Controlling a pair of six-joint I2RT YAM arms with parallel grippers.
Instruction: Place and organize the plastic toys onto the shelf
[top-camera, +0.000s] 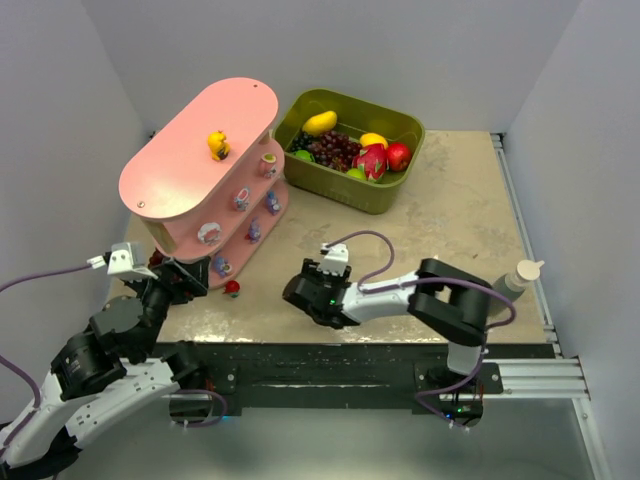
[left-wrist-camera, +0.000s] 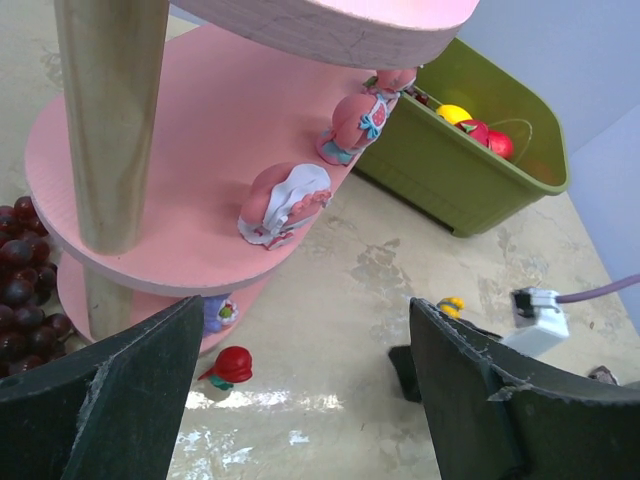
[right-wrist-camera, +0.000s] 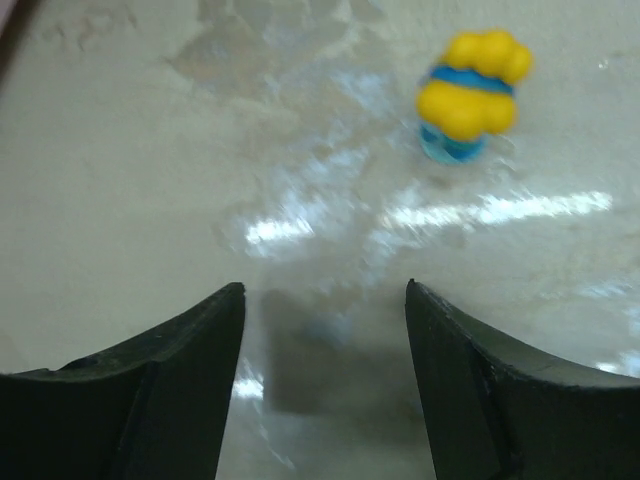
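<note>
Next, the right gripper goes outward and toward the right in the wrist view to straddle the yellow, blue-banded toy (right-wrist-camera: 470, 95), which lies that way.
The pink three-tier shelf (top-camera: 200, 150) stands at the back left. A yellow toy (top-camera: 217, 145) is on its top board, and pink and purple toys (top-camera: 241, 198) line the two lower boards. In the left wrist view three pink toys (left-wrist-camera: 285, 203) sit on the middle board. A red toy (top-camera: 232, 288) lies on the table by the shelf's foot. My left gripper (left-wrist-camera: 305, 305) is open just short of this red toy (left-wrist-camera: 232, 365). My right gripper (right-wrist-camera: 325, 300) is open and empty near the table top, with a yellow, blue-banded toy (right-wrist-camera: 470, 95) lying ahead to its right.
An olive-green bin (top-camera: 362, 197) with larger fruits stands to the right of the shelf's back end. A dark red grape bunch (left-wrist-camera: 20, 265) lies by the shelf's post. A small bottle (top-camera: 518, 277) stands at the table's right edge. White walls close in on three sides.
</note>
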